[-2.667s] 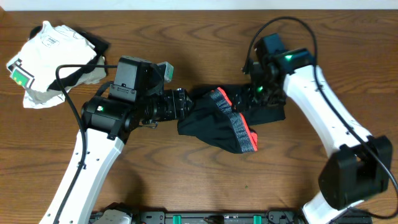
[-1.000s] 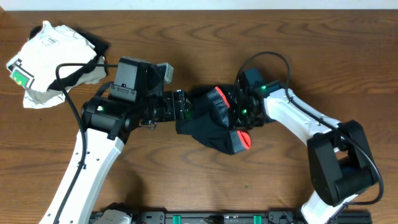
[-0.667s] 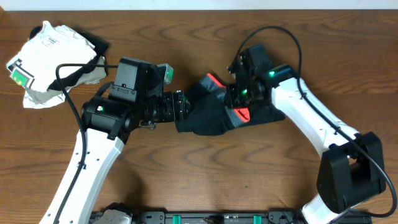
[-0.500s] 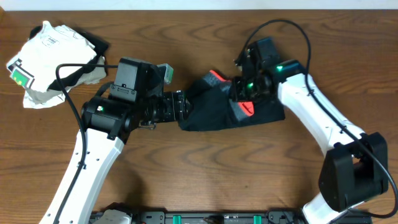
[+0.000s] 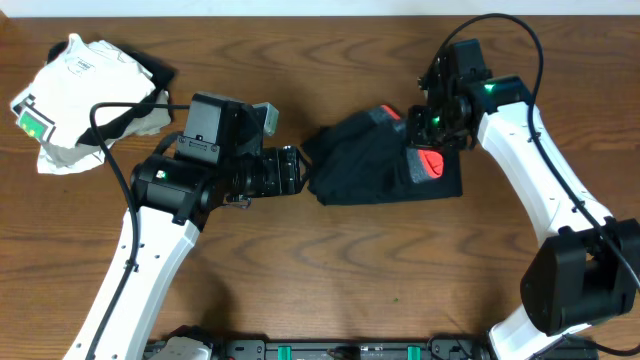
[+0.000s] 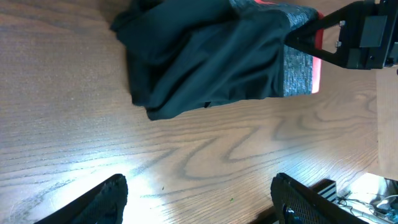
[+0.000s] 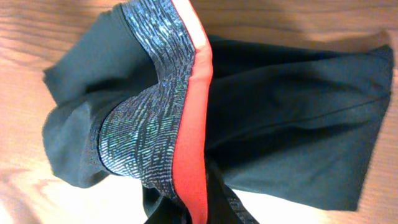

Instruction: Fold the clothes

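Note:
The clothes' waistband and the bunched clothes should come along as I pull my right gripper to the right in the overhead view next, because bare table [image 5: 492, 182] is open on that side.
The clothes [image 5: 365, 160], black shorts with a grey waistband edged in red-orange [image 5: 430, 163], lie bunched at the table's middle. My right gripper [image 5: 432, 138] hovers over their right part, shut on the waistband and lifting it. In the right wrist view the waistband [image 7: 155, 118] runs up from the shut jaws at the bottom edge, with black cloth [image 7: 292, 118] spread below. My left gripper [image 5: 296, 172] is open just left of the clothes and touches nothing. In the left wrist view its fingertips [image 6: 109, 196] stand wide over bare wood, the clothes [image 6: 205, 62] beyond them.
A crumpled white garment with a green tag [image 5: 80, 90] lies at the far left corner, a dark piece [image 5: 158, 72] beside it. The left arm's cable [image 5: 110, 130] loops near it. A black rail [image 5: 330, 350] runs along the front edge.
My right gripper has carried the waistband from the middle of the clothes up and to the right, dragging the black cloth rightward with it. The left arm has stayed in place, open.

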`<state>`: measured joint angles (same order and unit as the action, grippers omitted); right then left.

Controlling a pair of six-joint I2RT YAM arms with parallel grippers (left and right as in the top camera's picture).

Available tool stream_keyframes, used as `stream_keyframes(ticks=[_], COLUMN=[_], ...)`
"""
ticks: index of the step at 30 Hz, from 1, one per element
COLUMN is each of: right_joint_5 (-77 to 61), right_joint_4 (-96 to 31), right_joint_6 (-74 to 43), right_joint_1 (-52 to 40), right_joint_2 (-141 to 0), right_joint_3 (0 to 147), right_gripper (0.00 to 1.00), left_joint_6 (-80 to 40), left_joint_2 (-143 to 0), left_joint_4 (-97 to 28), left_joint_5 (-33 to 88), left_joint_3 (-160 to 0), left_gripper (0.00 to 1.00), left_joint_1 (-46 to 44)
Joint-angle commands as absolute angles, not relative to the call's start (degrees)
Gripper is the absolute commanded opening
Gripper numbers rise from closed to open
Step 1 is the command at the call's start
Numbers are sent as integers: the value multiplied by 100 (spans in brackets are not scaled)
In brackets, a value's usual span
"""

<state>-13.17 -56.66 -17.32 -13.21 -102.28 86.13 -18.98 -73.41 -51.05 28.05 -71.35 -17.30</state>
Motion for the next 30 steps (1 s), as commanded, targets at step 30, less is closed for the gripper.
stream_keyframes(ticks=[30], right_joint_5=[545], right_joint_4=[-8506], right_joint_6=[-2040], right_joint_1=[-408], right_joint_2=[-10071], right_joint_3=[10444], right_gripper=[1], left_joint_6=[-1610], left_joint_2=[-7406], left_joint_4=[-5162], left_joint_5=[2585], left_joint_3=[-7234], left_gripper=[76], left_joint_1=[-1706])
